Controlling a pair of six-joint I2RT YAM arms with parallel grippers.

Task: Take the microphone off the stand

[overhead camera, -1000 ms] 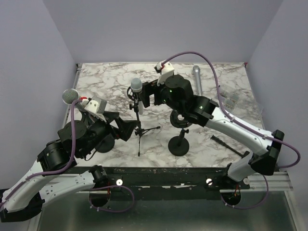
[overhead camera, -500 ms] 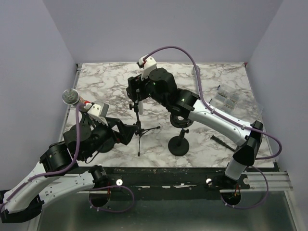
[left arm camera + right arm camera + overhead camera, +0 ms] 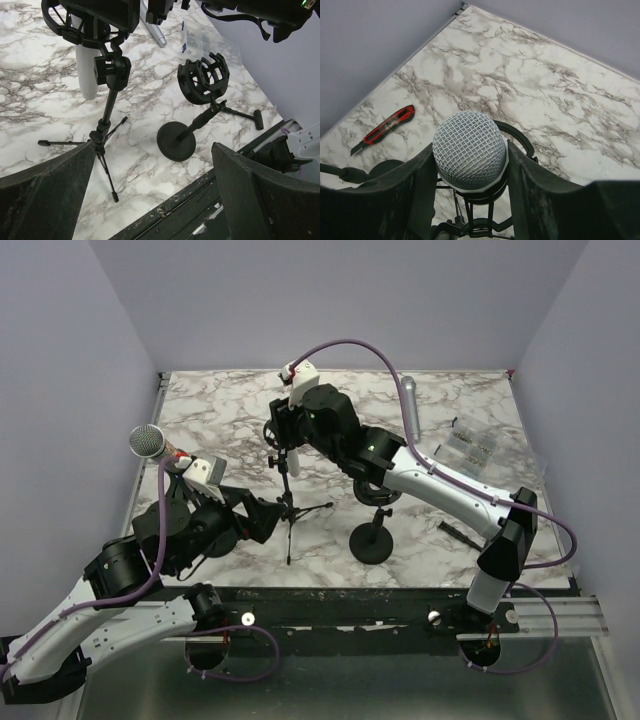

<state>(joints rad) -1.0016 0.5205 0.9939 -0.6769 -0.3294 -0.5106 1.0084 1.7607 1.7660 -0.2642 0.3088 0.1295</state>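
My right gripper lifts the microphone clear of the mount next. It then lowers and releases it on the tabletop (image 3: 388, 406) beside the grey microphone, because that spot is bare.
The microphone, with a silver mesh head (image 3: 469, 150), sits upright in the black shock mount (image 3: 520, 142) of the tripod stand (image 3: 289, 512). My right gripper (image 3: 470, 146) is over it, with a finger pressed on each side of the head; in the top view (image 3: 283, 432) it hides the microphone. In the left wrist view the microphone's pale body (image 3: 86, 70) hangs below the mount above the tripod stand (image 3: 107, 107). My left gripper (image 3: 152, 150) is open and empty, high beside the tripod stand, and also shows in the top view (image 3: 266, 516).
An empty shock mount on a round-base stand (image 3: 372, 532) stands right of the tripod. A second microphone (image 3: 148, 440) rises at the left by my left arm. A grey microphone (image 3: 410, 405) and a clear plastic box (image 3: 470, 448) lie at the back right. A red utility knife (image 3: 385, 127) lies left.
My right gripper has moved left and down over the microphone on the tripod stand, and its fingers now flank the head. The left arm has barely moved.
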